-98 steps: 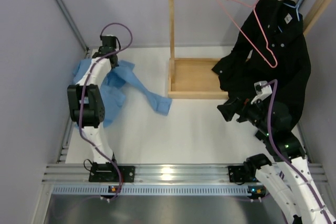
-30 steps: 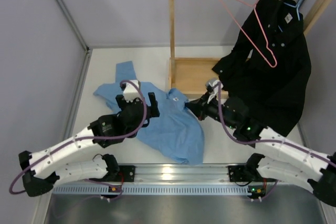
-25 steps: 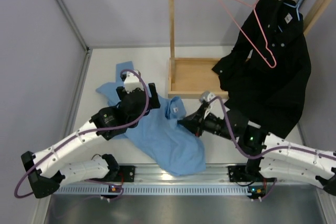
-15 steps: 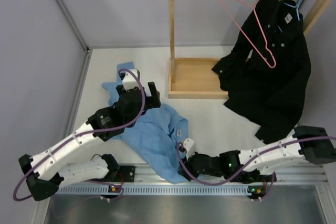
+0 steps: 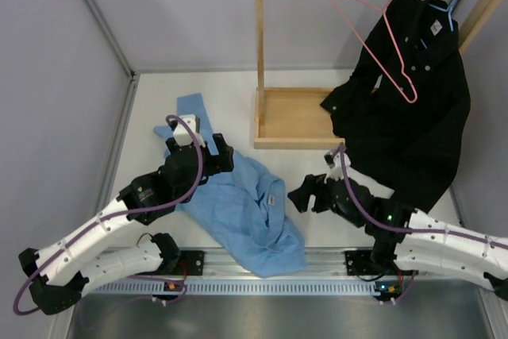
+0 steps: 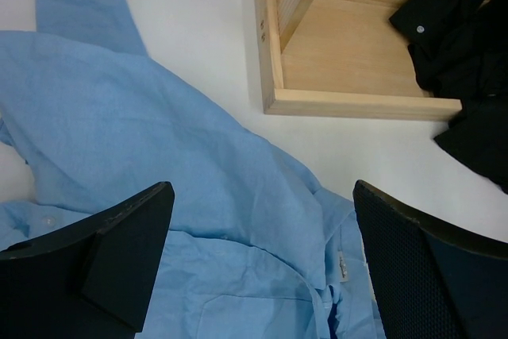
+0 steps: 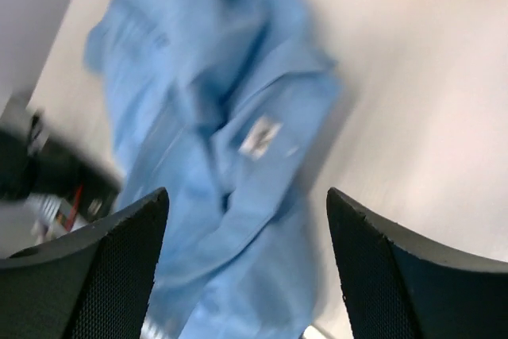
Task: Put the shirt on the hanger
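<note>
The robot's right gripper needs to go down and move toward the upturned label until its fingers are on both sides of the collar edge that lies open beside the label.
The light blue shirt lies crumpled on the white table, its collar label facing up. One part reaches the front edge. It also fills the left wrist view and shows blurred in the right wrist view. The pink wire hanger hangs from the wooden rail, in front of the black shirt. My left gripper hovers open above the shirt's upper part, holding nothing. My right gripper is open just right of the shirt's collar, with nothing between its fingers.
A wooden rack with a tray base stands behind the shirt. The black shirt hangs on a pale blue hanger at the right and drapes down to the table.
My right gripper dragged the shirt's collar toward the front edge, let go, opened and drew back to the right. The left gripper opened and moved up above the shirt.
</note>
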`<state>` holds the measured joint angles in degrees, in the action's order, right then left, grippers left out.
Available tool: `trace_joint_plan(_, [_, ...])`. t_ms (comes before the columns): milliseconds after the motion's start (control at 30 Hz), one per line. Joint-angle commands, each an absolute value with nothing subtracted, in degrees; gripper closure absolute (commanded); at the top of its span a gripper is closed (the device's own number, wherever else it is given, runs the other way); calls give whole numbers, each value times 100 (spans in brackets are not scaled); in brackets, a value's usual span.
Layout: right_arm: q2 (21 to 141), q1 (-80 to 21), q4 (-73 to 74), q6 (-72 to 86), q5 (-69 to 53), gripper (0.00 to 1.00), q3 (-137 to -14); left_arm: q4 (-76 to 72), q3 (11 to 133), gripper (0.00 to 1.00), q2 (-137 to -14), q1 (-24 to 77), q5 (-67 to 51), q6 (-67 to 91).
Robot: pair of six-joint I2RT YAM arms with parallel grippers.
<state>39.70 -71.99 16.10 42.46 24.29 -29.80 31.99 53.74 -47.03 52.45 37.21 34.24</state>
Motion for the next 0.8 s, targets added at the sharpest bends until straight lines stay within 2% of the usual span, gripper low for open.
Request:
trace_joint_plan(0, [4296,-5944,1567,3797,823,25,-2945,3252,5388,2,-4702,5212,3718,3498])
trace_joint_plan(267, [5896,-4984,-569,3717,-535,41,-2576,3243,5432,2,-4799,5212,3350,3437])
trace_joint_plan(433, [6459,-4948,-1739,4094,-869,46,-2216,3243,5344,2,-4746,5212,3217,3314])
trace_joint_plan(600, [6907,-4948,-2776,4368,-1414,47,-1855,3226,5291,2,-4755,5212,3173,3305])
trace_joint_plan(767, [7347,-4948,-3251,4333,-1521,57,-1951,3129,5282,2,-4834,5212,3076,3305])
